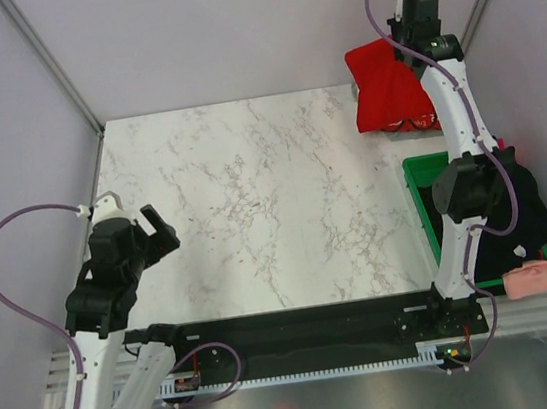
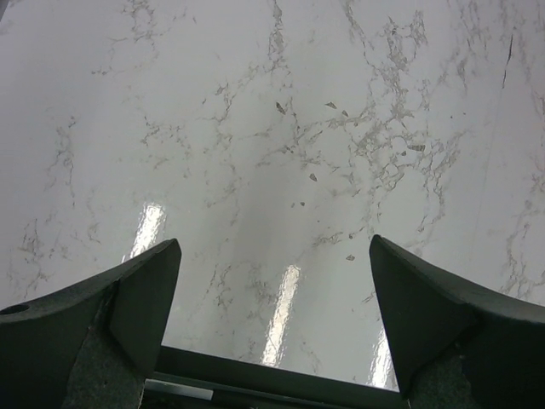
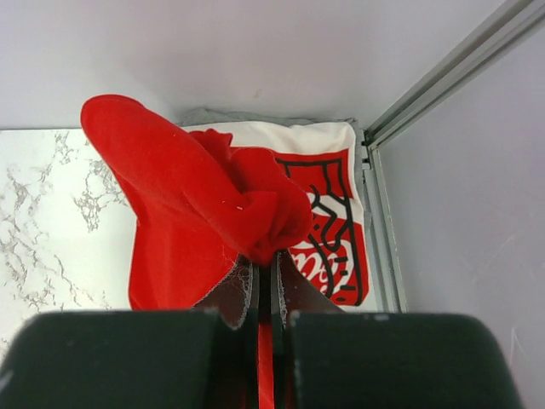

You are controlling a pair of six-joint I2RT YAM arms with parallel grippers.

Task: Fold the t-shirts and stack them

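Note:
The red t-shirt will go down next in my right gripper toward the folded Coca-Cola t-shirt's uncovered side by the wall (image 3: 331,209), and then I will open.
My right gripper (image 1: 422,49) is at the far right corner of the table, shut on a bunch of the plain bright red t-shirt (image 1: 384,84), which hangs lifted from it. In the right wrist view the red cloth (image 3: 187,213) is pinched between the closed jaws of the right gripper (image 3: 266,271). Under it lies the folded Coca-Cola t-shirt (image 3: 332,213), red and white with script print, flat in the corner; a strip of it shows in the top view (image 1: 419,124). My left gripper (image 1: 156,230) is open and empty over the near left of the table (image 2: 272,170).
A green bin (image 1: 419,195) stands at the right edge, with dark clothing (image 1: 522,212) and a pink item (image 1: 532,278) in it. Grey walls and metal frame posts (image 3: 451,77) close in the far corner.

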